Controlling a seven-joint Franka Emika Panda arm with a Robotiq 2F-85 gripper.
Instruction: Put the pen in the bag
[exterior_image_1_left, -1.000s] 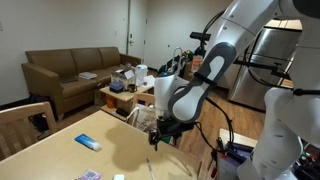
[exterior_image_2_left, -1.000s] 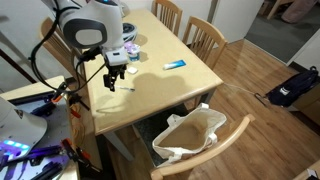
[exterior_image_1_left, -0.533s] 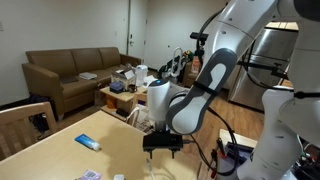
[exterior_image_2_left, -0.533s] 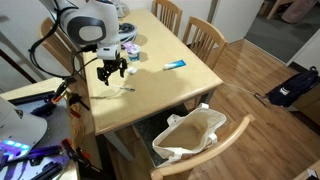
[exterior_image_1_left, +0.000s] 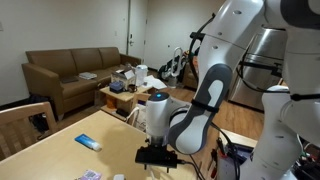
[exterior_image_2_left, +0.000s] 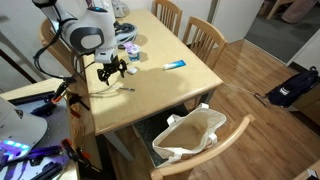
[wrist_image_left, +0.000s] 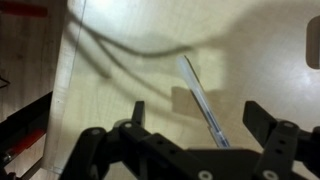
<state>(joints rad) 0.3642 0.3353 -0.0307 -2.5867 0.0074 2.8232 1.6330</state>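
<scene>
The gripper moves down onto the middle of the white pen (exterior_image_2_left: 123, 88) next, as its open fingers already straddle the pen's body. The pen lies flat below it on the table.
A thin clear pen (wrist_image_left: 203, 100) lies flat on the light wood table (exterior_image_2_left: 160, 85), near its edge; in an exterior view it shows as a small sliver (exterior_image_2_left: 122, 89). My gripper (wrist_image_left: 200, 118) is open, with its two black fingers either side of the pen's near end and above it. It hangs low over the table in both exterior views (exterior_image_2_left: 110, 72) (exterior_image_1_left: 157, 155). The white tote bag (exterior_image_2_left: 190, 135) stands open on a chair below the table's front edge, apart from the gripper. The pen is partly hidden in the exterior view with the sofa.
A blue object (exterior_image_2_left: 175, 65) lies mid-table, and it also shows in an exterior view (exterior_image_1_left: 88, 143). Clutter (exterior_image_2_left: 125, 45) sits at the table's back. Wooden chairs (exterior_image_2_left: 205, 35) (exterior_image_2_left: 215, 150) surround the table. Cables (wrist_image_left: 110, 50) cross the table's edge. A sofa (exterior_image_1_left: 75, 75) stands behind.
My gripper has come down closer to the table and shifted slightly toward the table's edge, over the pen. The pen and the bag have not moved.
</scene>
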